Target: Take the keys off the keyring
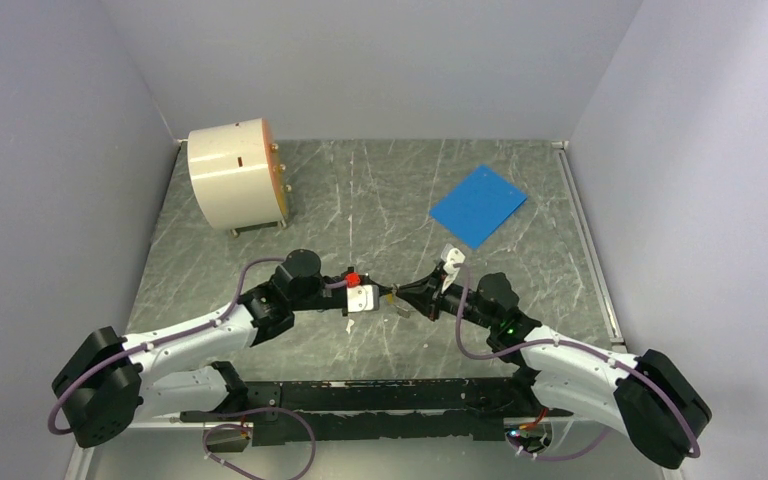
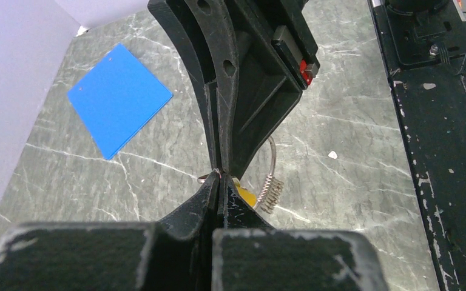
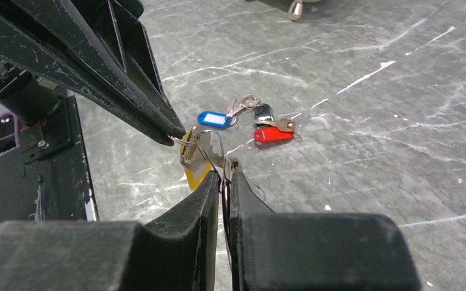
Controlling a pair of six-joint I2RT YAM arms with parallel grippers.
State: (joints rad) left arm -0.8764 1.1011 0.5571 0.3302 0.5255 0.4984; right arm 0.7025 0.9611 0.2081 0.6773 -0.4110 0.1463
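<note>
The tabletop near the blue sheet is bare, so I will move my right gripper to the right in the top view, lower the keyring (image 3: 210, 144) there and let go of it.
Both grippers meet over the middle of the table. My left gripper (image 1: 386, 296) (image 2: 219, 176) is shut on the small metal loop of the yellow-tagged key (image 3: 193, 170) (image 2: 246, 196). My right gripper (image 1: 401, 294) (image 3: 226, 177) is shut on the keyring's thin wire, tip to tip with the left. The wire and loop (image 2: 272, 182) hang well above the table. Loose keys lie on the table beyond: a blue tag (image 3: 213, 119), a black tag (image 3: 263, 112) and a red tag (image 3: 272, 134) (image 1: 354, 277).
A cream drum-shaped object (image 1: 235, 175) stands at the back left. A blue square sheet (image 1: 478, 205) (image 2: 118, 97) lies at the back right. A black rail (image 1: 390, 400) runs along the near edge. Grey walls close in the table on three sides.
</note>
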